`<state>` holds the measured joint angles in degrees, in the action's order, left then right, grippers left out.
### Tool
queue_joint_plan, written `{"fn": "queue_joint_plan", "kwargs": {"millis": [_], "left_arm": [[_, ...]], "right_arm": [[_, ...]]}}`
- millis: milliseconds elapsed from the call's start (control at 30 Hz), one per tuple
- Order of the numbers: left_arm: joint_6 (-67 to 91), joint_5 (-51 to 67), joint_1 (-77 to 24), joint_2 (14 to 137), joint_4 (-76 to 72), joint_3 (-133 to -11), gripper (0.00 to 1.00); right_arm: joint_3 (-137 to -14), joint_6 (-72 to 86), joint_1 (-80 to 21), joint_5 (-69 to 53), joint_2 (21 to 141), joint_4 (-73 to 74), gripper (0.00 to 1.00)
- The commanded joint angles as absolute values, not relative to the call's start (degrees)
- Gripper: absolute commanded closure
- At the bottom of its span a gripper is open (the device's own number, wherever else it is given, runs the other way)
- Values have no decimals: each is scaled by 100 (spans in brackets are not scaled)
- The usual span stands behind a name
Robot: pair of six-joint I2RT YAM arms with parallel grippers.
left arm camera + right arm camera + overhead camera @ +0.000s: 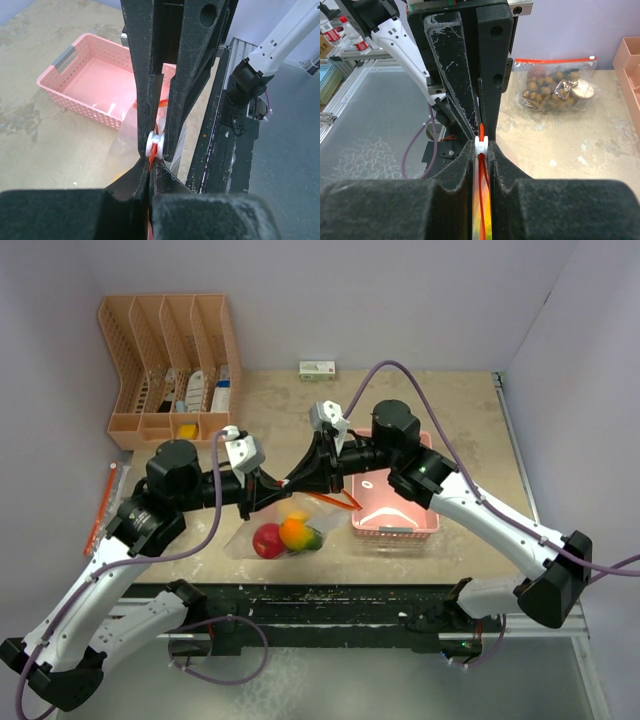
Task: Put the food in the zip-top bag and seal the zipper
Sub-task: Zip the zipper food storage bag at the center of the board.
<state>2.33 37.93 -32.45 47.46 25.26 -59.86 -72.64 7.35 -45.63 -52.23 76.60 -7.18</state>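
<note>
My right gripper draws the slider to the zipper's unsealed end (pixel 355 505) next and releases it, since that end lies by the pink basket, to the slider's right in the top view.
The clear zip-top bag (pixel 258 525) hangs near the table's front with a red apple (pixel 267 541), a green-orange mango (pixel 298 534) and a yellow lemon (pixel 297 515) inside. Its orange zipper strip (pixel 481 200) is held up between both grippers. My left gripper (pixel 276 491) (pixel 149 172) is shut on the zipper strip (pixel 151 159). My right gripper (pixel 302 480) (pixel 481 148) faces it, almost touching, and is shut on the white slider (pixel 481 144), which also shows in the left wrist view (pixel 155 145).
The pink basket (pixel 396 531) (pixel 75 102) stands right of the bag. A second zip bag of small tan balls (pixel 555 86) lies on the table. An orange file organizer (pixel 170 350) is at the back left, a small box (pixel 317 368) at the back.
</note>
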Motion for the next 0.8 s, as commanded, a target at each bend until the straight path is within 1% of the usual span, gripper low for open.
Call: {"fn": "queue_joint_plan", "kwargs": {"millis": [0, 233, 533, 767], "left_arm": [[138, 3403, -3252, 4544, 2493, -6335, 100], [70, 3123, -3247, 4370, 2579, -6710, 100], [156, 2869, -3252, 4278, 2449, -6662, 100], [176, 2244, -3250, 4052, 2378, -6688, 100]], "right_arm": [[-7243, 539, -4562, -5224, 7275, -391, 100], [-7186, 174, -4554, -5009, 7283, 183, 100], [-7065, 132, -4544, -5076, 7451, 286, 100], [-6804, 104, -4538, -4966, 7395, 330, 100]]}}
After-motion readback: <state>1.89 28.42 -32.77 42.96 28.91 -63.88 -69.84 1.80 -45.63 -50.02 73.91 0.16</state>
